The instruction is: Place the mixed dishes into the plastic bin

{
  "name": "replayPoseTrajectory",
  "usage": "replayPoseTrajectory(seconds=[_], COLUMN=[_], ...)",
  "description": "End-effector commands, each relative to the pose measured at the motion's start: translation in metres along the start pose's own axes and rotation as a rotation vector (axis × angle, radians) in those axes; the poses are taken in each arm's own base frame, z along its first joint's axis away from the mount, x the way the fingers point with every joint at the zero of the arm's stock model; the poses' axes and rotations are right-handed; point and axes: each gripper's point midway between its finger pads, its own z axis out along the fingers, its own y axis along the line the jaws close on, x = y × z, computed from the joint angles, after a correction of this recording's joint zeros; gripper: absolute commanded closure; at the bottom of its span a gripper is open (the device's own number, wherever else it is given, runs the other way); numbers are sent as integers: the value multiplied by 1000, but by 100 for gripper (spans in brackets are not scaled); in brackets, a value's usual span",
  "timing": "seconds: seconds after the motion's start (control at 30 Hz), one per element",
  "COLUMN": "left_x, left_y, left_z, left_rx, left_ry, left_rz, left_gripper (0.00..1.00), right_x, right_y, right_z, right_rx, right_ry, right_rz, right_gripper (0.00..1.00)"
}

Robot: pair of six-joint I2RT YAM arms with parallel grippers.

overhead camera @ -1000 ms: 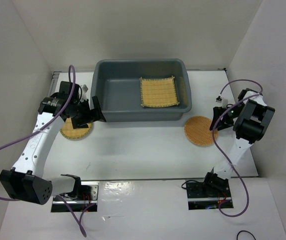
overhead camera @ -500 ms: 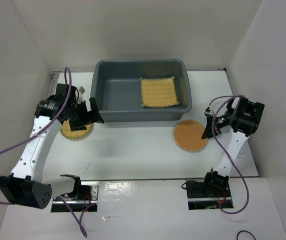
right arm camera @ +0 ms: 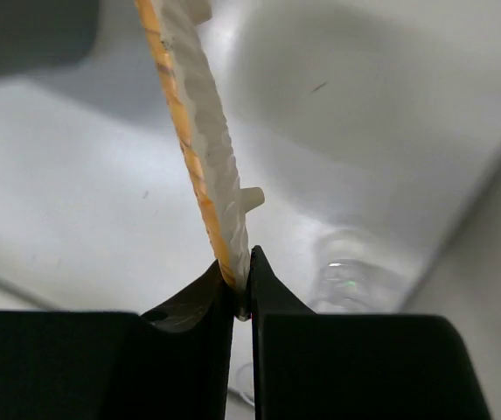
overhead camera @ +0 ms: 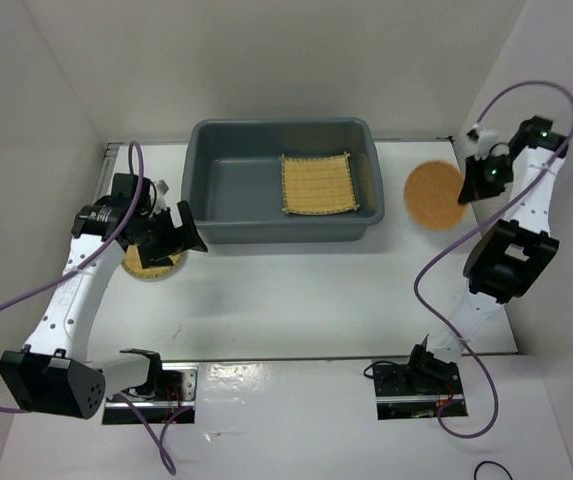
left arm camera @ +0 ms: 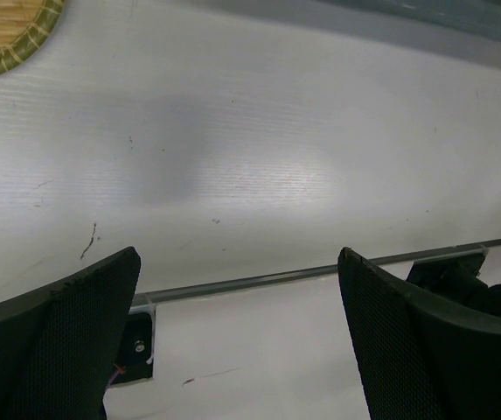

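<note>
My right gripper will next carry the disc to the left in the top view, over the yellow mat (overhead camera: 318,183) in the bin. Then it will lower the disc and release it.
The dark grey plastic bin (overhead camera: 198,190) stands at the back centre with the square yellow mat (overhead camera: 318,183) lying inside it at the right. My right gripper (overhead camera: 466,188) is shut on the rim of a round orange woven disc (overhead camera: 433,195), held in the air to the right of the bin. The right wrist view shows this disc (right arm camera: 189,114) edge-on, pinched between the fingertips (right arm camera: 241,284). A blurred clear glass cup (right arm camera: 348,278) sits on the table beyond. My left gripper (overhead camera: 174,236) hangs open over the second disc (overhead camera: 144,264), with nothing between its fingers (left arm camera: 75,332).
White walls close in the table on the left, back and right. The right arm reaches close to the right wall. The table's front edge strip (left arm camera: 320,273) and the arm base plates (overhead camera: 151,385) lie at the near side.
The right gripper pushed the disc left in front of the bin's right corner, closed on it, then lifted it up and back to the right of the bin. The left gripper shifted slightly.
</note>
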Motion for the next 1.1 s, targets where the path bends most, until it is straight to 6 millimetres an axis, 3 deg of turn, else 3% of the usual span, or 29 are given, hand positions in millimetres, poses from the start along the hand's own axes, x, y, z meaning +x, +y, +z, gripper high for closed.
replayPoseTrajectory(seconds=[0.0,0.03,0.07,0.1,0.13,0.23,0.27,0.3,0.37,0.4,0.47,0.5,0.53,0.6,0.63,0.7,0.77,0.87,1.07], left_x=[-13,-13,-17,-21,-25,-34,-36,-38,-43,-46,-50,-48,-51,-47,-47,-42,-42,-35,-32], left_y=[-9,-8,-9,-8,-9,1,4,11,21,25,32,35,41,46,46,47,47,50,57], left_z=[-10,-6,-7,-7,-10,-12,-17,-18,-28,-31,-37,-41,-43,-49,-51,-55,-60,-63,-67], left_rx=[49,43,45,41,38,-19,-40,-72,-99,-109,-114,-118,-130,-152,-157,-159,-156,-159,-193], left_ry=[-65,-54,-58,-61,-78,-119,-139,-147,-196,-214,-237,-245,-253,-250,-262,-256,-278,-283,-290], left_rz=[7,16,28,20,33,25,14,0,-22,-32,-49,-58,-65,-56,-55,-57,-68,-76,-88], left_gripper=[0,0,0,0,0,0,0,0,0,0,0,0,0,0,0,0,0,0,0], right_x=[-55,-77,-86,-100,-119,-164,-174,-194,-213,-225,-238,-243,-247,-259,-259,-268,-269,-258,-240], right_y=[-13,-11,-11,-1,13,71,87,124,159,202,226,254,254,263,262,262,250,241,233], right_z=[-74,-102,-116,-127,-155,-179,-179,-171,-153,-142,-96,-82,-47,-21,12,31,65,112,164], right_rx=[211,264,296,306,333,274,250,185,143,80,24,-12,-39,-49,-71,-75,-70,-87,-147], right_ry=[-218,-297,-335,-377,-463,-604,-624,-654,-655,-671,-610,-607,-553,-549,-500,-509,-470,-383,-293], right_rz=[46,19,16,9,-44,-194,-239,-316,-369,-442,-481,-530,-527,-550,-532,-542,-528,-528,-522], right_gripper=[100,100,100,100,100,100,100,100,100,100,100,100,100,100,100,100,100,100,100])
